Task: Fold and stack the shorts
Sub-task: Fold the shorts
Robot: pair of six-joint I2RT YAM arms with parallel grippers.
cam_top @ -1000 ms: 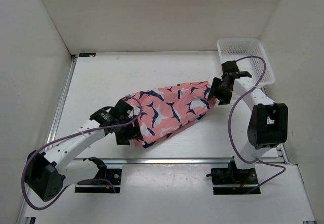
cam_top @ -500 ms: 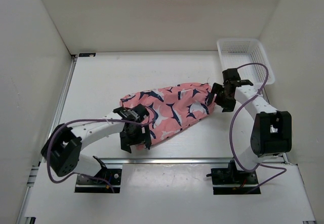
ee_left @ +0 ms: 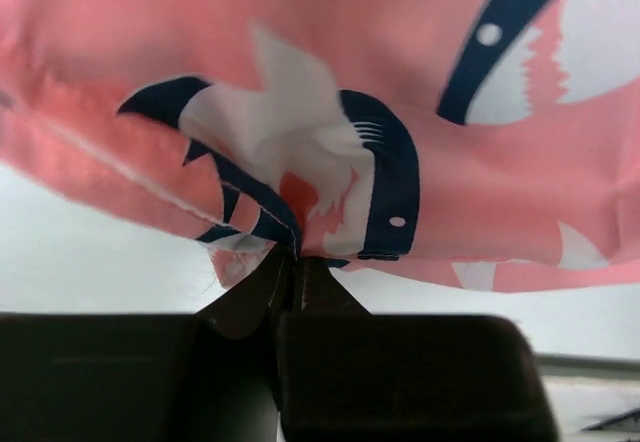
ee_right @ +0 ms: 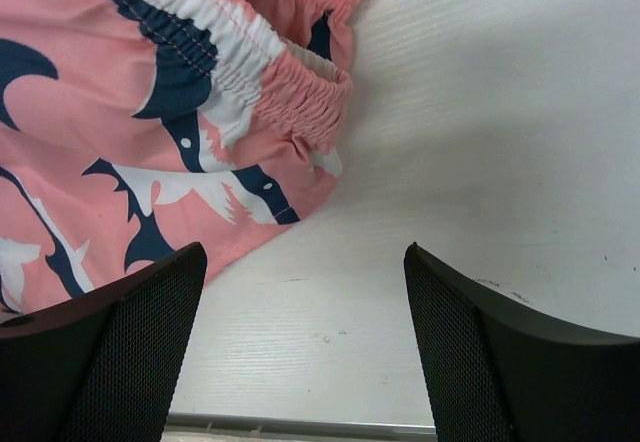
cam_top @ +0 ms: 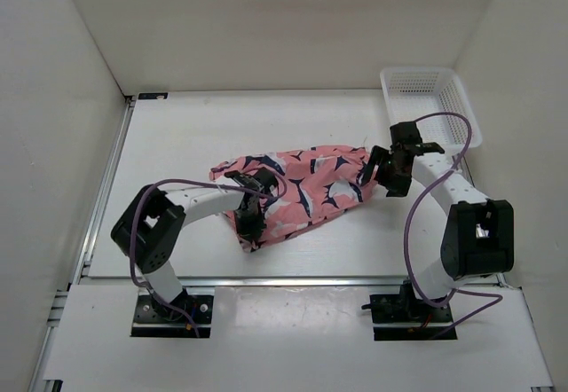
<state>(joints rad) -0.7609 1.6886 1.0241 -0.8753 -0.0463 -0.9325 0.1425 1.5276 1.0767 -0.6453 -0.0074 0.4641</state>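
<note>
Next, my right gripper, with only bare table between its open fingers, moves to the left in the top view and down onto the waistband's near corner [cam_top: 367,188] [ee_right: 313,114].
The coral-pink shorts [cam_top: 302,188] with navy-and-white shark shapes lie crumpled across the middle of the table. My left gripper [cam_top: 251,223] sits at their near-left hem, shut on a pinch of the fabric. In the left wrist view the shorts [ee_left: 330,112] fill the upper frame and the gripper [ee_left: 292,262] bites their lower edge. My right gripper [cam_top: 377,172] stands open just beside the elastic waistband end, not touching it. In the right wrist view the shorts [ee_right: 150,132] lie at upper left, and the gripper [ee_right: 305,262] has only bare table between its fingers.
A white mesh basket [cam_top: 430,104] stands at the back right corner, behind the right arm. White walls enclose the table on three sides. A metal rail [cam_top: 293,278] runs along the near edge of the table.
My left gripper has moved inward along the near-left hem and shut on the fabric. The left part of the shorts has stayed almost where it was. The right gripper has barely shifted.
</note>
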